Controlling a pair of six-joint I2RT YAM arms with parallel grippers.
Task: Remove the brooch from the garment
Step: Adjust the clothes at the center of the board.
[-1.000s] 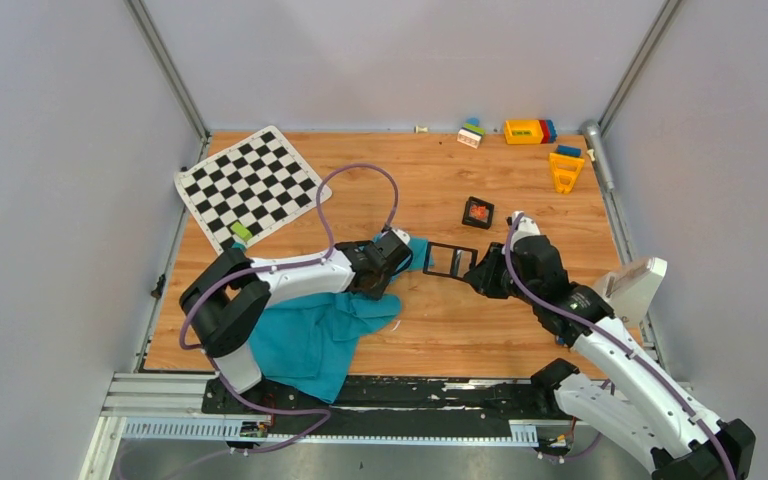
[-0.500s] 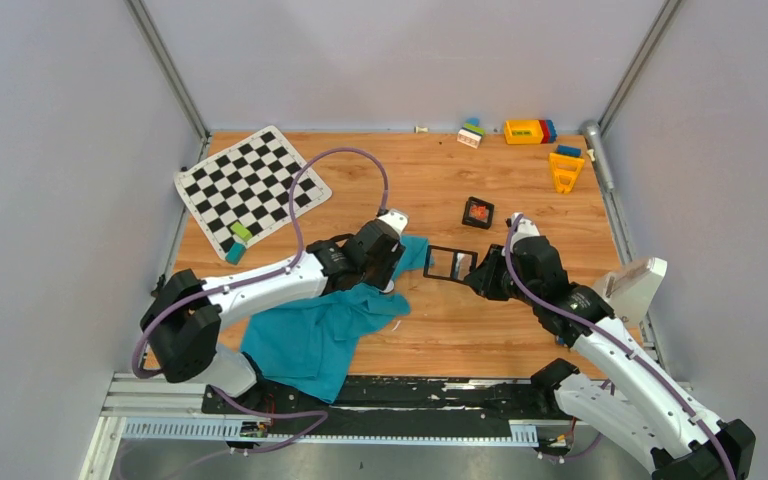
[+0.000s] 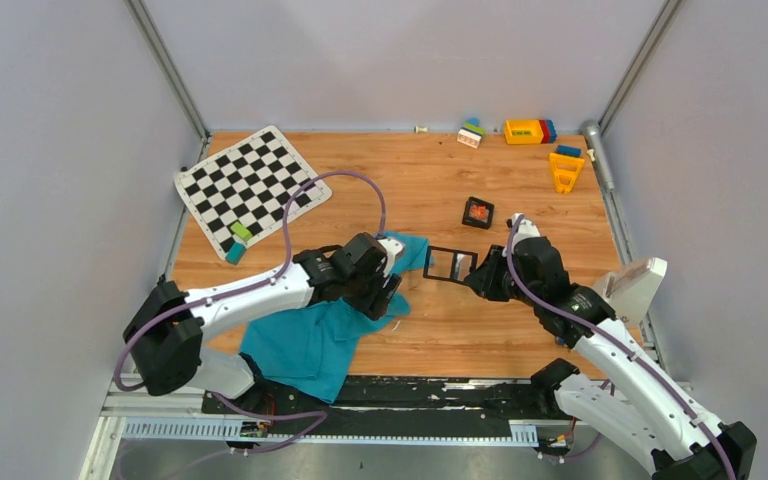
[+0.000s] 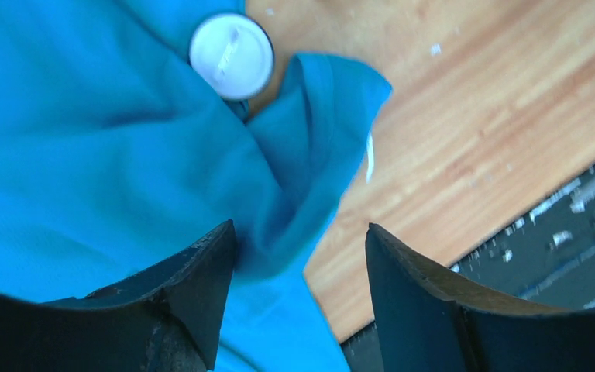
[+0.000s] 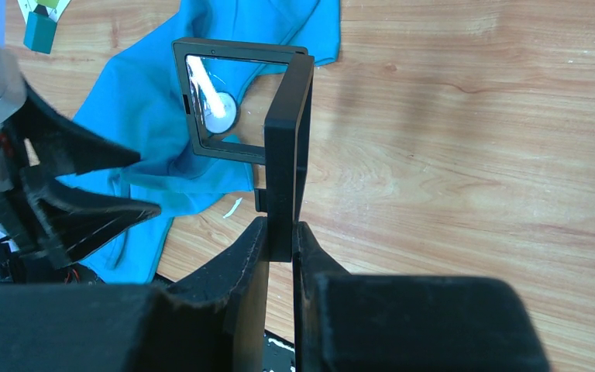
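The garment still reaches partly under the open black box (image 5: pixel 287 139), so the right gripper will next move away from the fabric, bring the box down onto the bare tabletop and release it.
The teal-blue garment (image 3: pixel 310 335) lies crumpled at the near left of the table. A round white brooch (image 4: pixel 231 56) sits on it near a folded corner; it also shows through the clear box window in the right wrist view (image 5: pixel 219 114). My left gripper (image 3: pixel 387 288) hovers over that fold, open and empty, with fabric between its jaws (image 4: pixel 300 232). My right gripper (image 5: pixel 280 232) is shut on the edge of an open black hinged box (image 5: pixel 287 139), held just right of the garment (image 5: pixel 147 116). The box also shows in the top view (image 3: pixel 450 262).
A black-and-white checkered mat (image 3: pixel 250 185) lies at the back left, with small green and teal blocks (image 3: pixel 238 240) at its near corner. A second black box (image 3: pixel 477 212) holds something red. Toy blocks (image 3: pixel 528 131) line the back right. A white object (image 3: pixel 632 285) sits at the right edge.
My left arm has drawn back toward the near left, carrying its gripper from the garment's far corner to over the fold. The garment shifted slightly. The right arm and box have not moved.
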